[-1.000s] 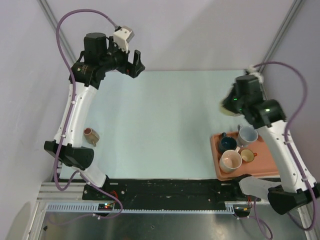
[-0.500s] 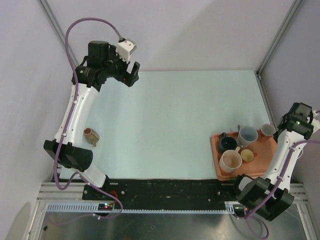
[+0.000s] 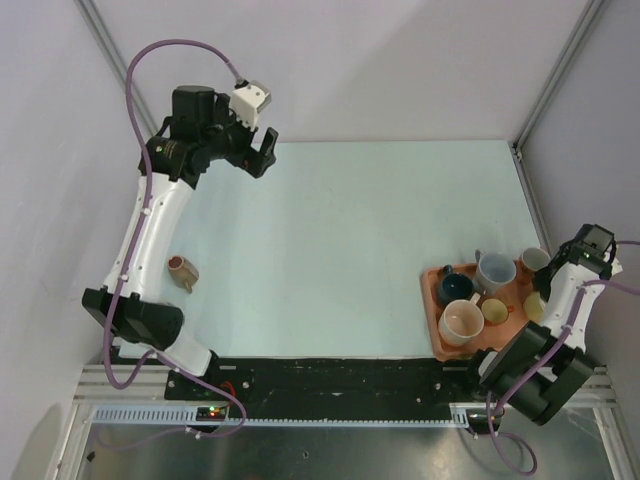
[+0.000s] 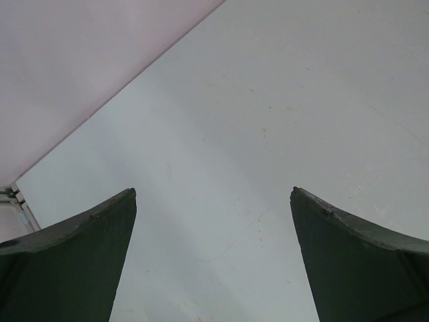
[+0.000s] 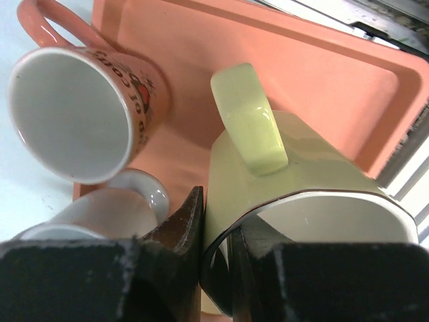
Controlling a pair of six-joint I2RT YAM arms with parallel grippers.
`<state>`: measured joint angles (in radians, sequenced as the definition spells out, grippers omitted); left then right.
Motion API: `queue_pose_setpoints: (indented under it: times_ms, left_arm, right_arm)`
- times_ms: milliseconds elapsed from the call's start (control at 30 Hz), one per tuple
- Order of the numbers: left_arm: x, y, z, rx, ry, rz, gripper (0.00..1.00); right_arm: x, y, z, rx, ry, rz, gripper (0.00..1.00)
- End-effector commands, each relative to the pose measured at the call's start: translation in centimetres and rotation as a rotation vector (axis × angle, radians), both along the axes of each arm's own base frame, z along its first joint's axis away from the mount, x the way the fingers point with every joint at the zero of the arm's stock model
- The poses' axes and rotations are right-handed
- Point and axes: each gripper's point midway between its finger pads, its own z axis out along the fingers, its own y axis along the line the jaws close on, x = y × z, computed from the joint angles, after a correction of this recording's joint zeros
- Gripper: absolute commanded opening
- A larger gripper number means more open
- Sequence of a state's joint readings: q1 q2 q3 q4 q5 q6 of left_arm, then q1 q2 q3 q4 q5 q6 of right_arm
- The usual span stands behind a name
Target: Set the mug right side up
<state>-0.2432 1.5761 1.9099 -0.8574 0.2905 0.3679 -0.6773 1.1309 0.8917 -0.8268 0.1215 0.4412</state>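
The right gripper brings the yellow-green mug (image 3: 536, 306) down onto the tray's bare bottom below it next and releases the mug's rim, as the mug's opening already faces up.
A pale yellow-green mug (image 5: 295, 181) is in my right gripper (image 5: 218, 215), which is shut on its rim, one finger inside and one outside. The mug's mouth faces the camera and its handle points away. In the top view the mug (image 3: 536, 306) sits at the right edge of the orange tray (image 3: 436, 318), with my right gripper (image 3: 546, 294) on it. A small brown mug (image 3: 183, 271) lies on its side on the table at the far left. My left gripper (image 3: 258, 150) is open and empty, high over the table's far left; in its wrist view (image 4: 213, 191) only bare table shows.
The tray (image 5: 322, 74) holds several other mugs: a dark teal one (image 3: 455, 288), a grey-blue one (image 3: 495, 270), a peach one (image 3: 462, 322), a small yellow one (image 3: 494, 311) and a small one at the back (image 3: 535, 260). A peach mug with lettering (image 5: 80, 107) lies close beside the held mug.
My right arm swung from above the table's right middle to the far right and came down at the tray's right edge with the yellow-green mug. My left arm barely shifted.
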Motion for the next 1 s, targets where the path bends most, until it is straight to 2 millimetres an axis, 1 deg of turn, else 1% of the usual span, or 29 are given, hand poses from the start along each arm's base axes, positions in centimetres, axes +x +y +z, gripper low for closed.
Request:
queue_pose_setpoints:
  times_ms: [0,133,300,333,367,400,467,533,600,667,767,833,900,967]
  left_arm:
    - [-0.9,0.9,1.8,0.021,-0.065,0.010,1.00]
    - [-0.9,1.1,1.6,0.031,-0.065,0.013,1.00]
    - [-0.9,1.4,1.8,0.046,-0.078,0.019,1.00]
    - [-0.9,1.5,1.9,0.049,-0.080,0.021,1.00]
    - [-0.9,1.5,1.8,0.051,-0.079,0.021,1.00]
    - [-0.9,1.6,1.7,0.055,-0.078,0.020,1.00]
    - [-0.9,1.6,1.3,0.063,-0.072,0.016,1.00]
    - [-0.9,1.6,0.9,0.078,-0.066,0.004,1.00]
    - [-1.0,1.6,0.2,0.100,-0.057,-0.012,1.00]
    - [-1.1,1.8,-0.5,0.128,-0.045,-0.025,1.00]
    - [-1.6,2.4,-1.7,0.182,-0.021,-0.042,1.00]
    - [-2.2,3.0,-2.8,0.237,-0.002,-0.064,1.00]
    - [-3.0,4.0,-4.0,0.298,0.021,-0.107,1.00]
    - [-4.5,5.3,-5.7,0.359,0.075,-0.156,1.00]
  right_arm:
    - [3.4,-1.6,0.5,-0.045,-0.098,0.016,0.00]
    - [4.4,-1.3,-0.7,-0.045,-0.063,0.044,0.00]
    - [4.7,-1.0,-1.6,-0.017,-0.047,0.049,0.00]
    - [4.8,-0.9,-1.6,-0.019,-0.047,0.054,0.04]
    - [4.8,-1.0,-1.5,-0.023,-0.048,0.058,0.11]
    - [4.8,-1.0,-1.3,-0.027,-0.050,0.061,0.22]
    - [4.8,-1.0,-0.5,-0.037,-0.057,0.065,0.36]
    - [4.8,-1.0,0.5,-0.058,-0.065,0.072,0.46]
    - [4.9,-1.1,2.2,-0.093,-0.084,0.080,0.55]
    - [4.7,-1.2,4.0,-0.131,-0.099,0.085,0.62]
    - [4.4,-1.0,7.1,-0.188,-0.127,0.093,0.69]
    - [4.1,-0.5,9.2,-0.228,-0.146,0.110,0.78]
    - [4.2,0.6,11.3,-0.267,-0.168,0.150,0.92]
    - [4.5,2.1,13.4,-0.301,-0.202,0.206,0.97]
